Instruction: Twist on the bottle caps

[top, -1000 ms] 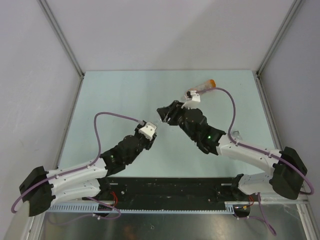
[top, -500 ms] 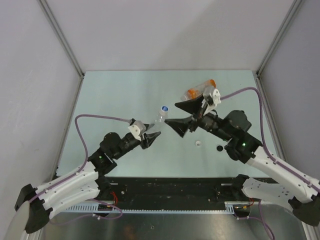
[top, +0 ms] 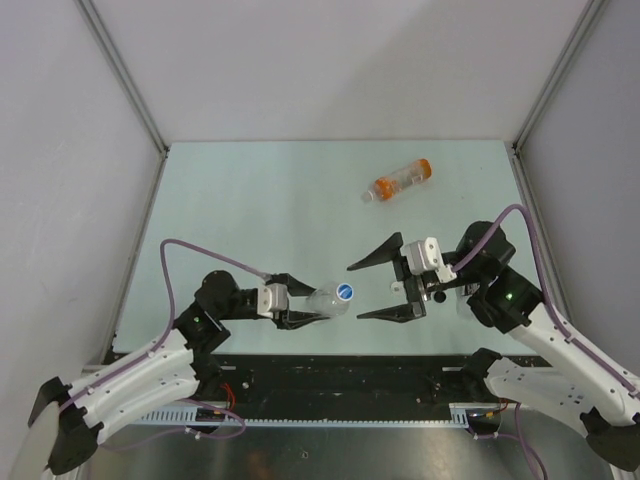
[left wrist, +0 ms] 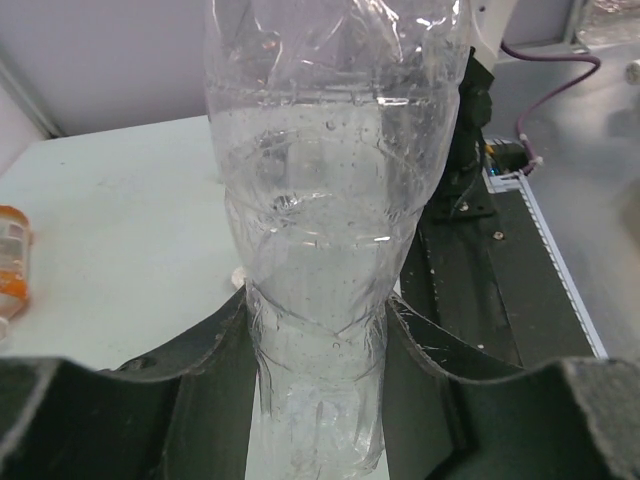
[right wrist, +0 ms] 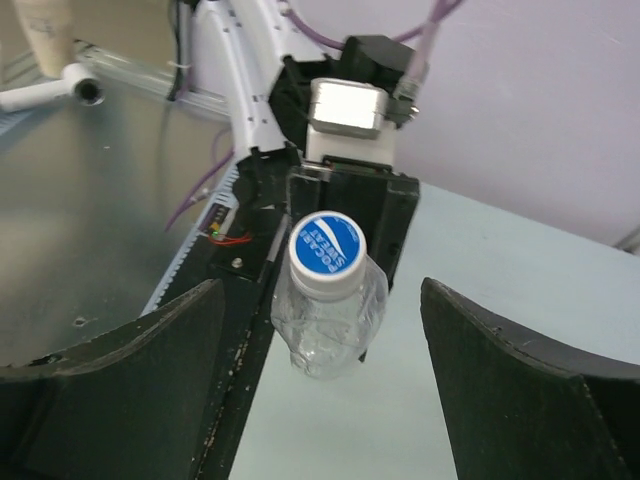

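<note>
Next, the left gripper moves outward, left in the top view, and down to release the bottle on bare tabletop, since the cap sits on the bottle's neck.
My left gripper (top: 305, 305) is shut on the base of a plain clear bottle (top: 325, 298) and holds it level, neck pointing right. A white cap with a blue printed top (top: 345, 292) sits on its neck. My right gripper (top: 372, 285) is open wide, facing the cap, a short gap away. In the right wrist view the cap (right wrist: 328, 250) and bottle (right wrist: 330, 325) lie between my open fingers (right wrist: 150, 380), not touched. In the left wrist view the bottle (left wrist: 330, 200) is pinched between my fingers (left wrist: 190, 370). An orange-tinted bottle (top: 398, 181) lies at the back right. It also shows at the left edge of the left wrist view.
The black rail (top: 340, 375) with the arm bases runs along the near edge. The grey side walls close in the table left and right. A small white bit (left wrist: 238, 277) shows on the table behind the held bottle; I cannot tell what it is.
My left gripper has carried the clear bottle toward the near edge and tipped it level. My right arm has drawn back to the near right, jaws open, now facing the cap.
</note>
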Tool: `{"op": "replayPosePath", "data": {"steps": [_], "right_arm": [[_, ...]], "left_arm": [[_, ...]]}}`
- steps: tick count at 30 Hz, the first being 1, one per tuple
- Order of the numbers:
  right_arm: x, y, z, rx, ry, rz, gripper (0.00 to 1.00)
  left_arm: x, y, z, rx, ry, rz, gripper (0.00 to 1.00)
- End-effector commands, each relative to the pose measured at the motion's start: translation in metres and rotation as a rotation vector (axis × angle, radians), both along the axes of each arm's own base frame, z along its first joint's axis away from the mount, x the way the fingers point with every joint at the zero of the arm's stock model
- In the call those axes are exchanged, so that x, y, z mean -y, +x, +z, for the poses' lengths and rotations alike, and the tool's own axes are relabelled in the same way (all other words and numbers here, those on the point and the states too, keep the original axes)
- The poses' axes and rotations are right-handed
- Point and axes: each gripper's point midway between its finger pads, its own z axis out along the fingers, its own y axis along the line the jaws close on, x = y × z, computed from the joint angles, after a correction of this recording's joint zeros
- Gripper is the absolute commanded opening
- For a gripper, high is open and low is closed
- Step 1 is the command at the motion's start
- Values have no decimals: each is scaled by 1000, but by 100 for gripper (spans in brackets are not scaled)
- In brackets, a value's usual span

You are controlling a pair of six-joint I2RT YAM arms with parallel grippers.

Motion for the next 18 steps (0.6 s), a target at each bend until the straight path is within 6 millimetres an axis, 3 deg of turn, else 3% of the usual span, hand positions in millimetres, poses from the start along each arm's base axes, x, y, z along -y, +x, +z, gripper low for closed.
{"op": "replayPosePath", "data": {"steps": [1,12,18], "right_arm": [[-1,-24,1,49,10,161,82],[-19,-35,3,63,33,221,61],[-27,-30,-1,32,21,187,40]], "left_arm": [[3,-8,7,44,-10,-70,0],[6,-4,4,29,2,-63,0],[6,-1,7,22,-4,-45,0]]}}
